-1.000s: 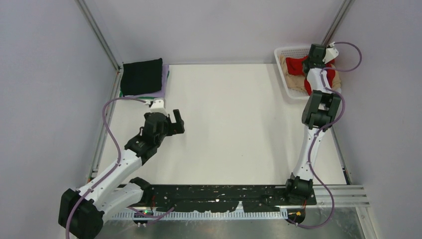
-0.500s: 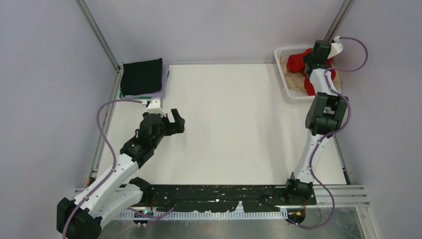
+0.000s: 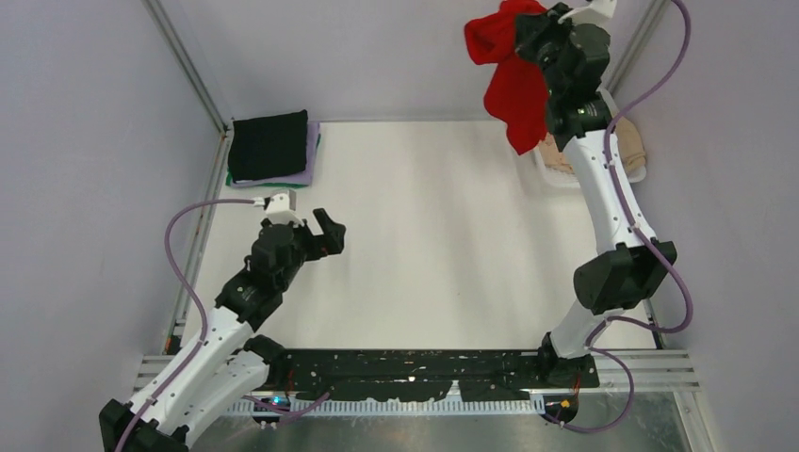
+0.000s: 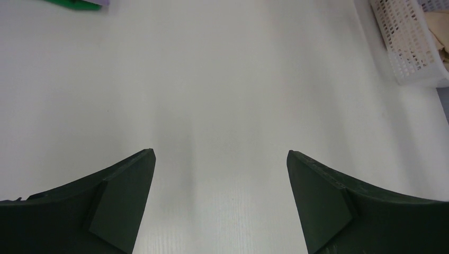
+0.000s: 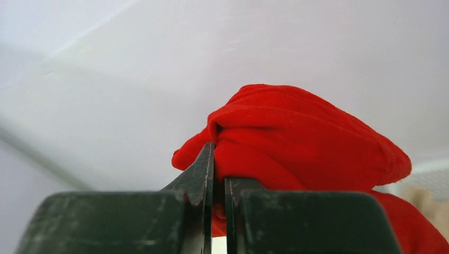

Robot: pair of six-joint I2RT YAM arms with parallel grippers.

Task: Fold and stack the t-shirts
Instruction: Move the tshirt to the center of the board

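The red t-shirt (image 3: 513,80) needs to get to the table's empty middle, so the robot's right gripper will first move back and down away from the basket (image 3: 551,174), then open.
My right gripper (image 3: 528,33) is shut on the red t-shirt (image 3: 513,80) and holds it high above the table's far right, the cloth hanging down. In the right wrist view the red t-shirt (image 5: 296,137) is bunched between the closed fingers of that gripper (image 5: 218,169). A beige t-shirt (image 3: 633,143) lies in the white basket (image 3: 551,174). A folded black t-shirt (image 3: 269,143) tops a stack over lavender (image 3: 312,151) and green ones at the far left. My left gripper (image 3: 325,231) is open and empty above the bare table, as the left wrist view (image 4: 219,159) shows.
The white lattice basket (image 4: 407,47) stands at the far right edge of the table. Metal frame posts (image 3: 188,66) rise at the back corners. The green shirt's edge (image 4: 79,4) shows at the top left of the left wrist view.
My right gripper has lifted the red t-shirt up out of the basket and moved left. The left arm has shifted slightly toward the near side, still open.
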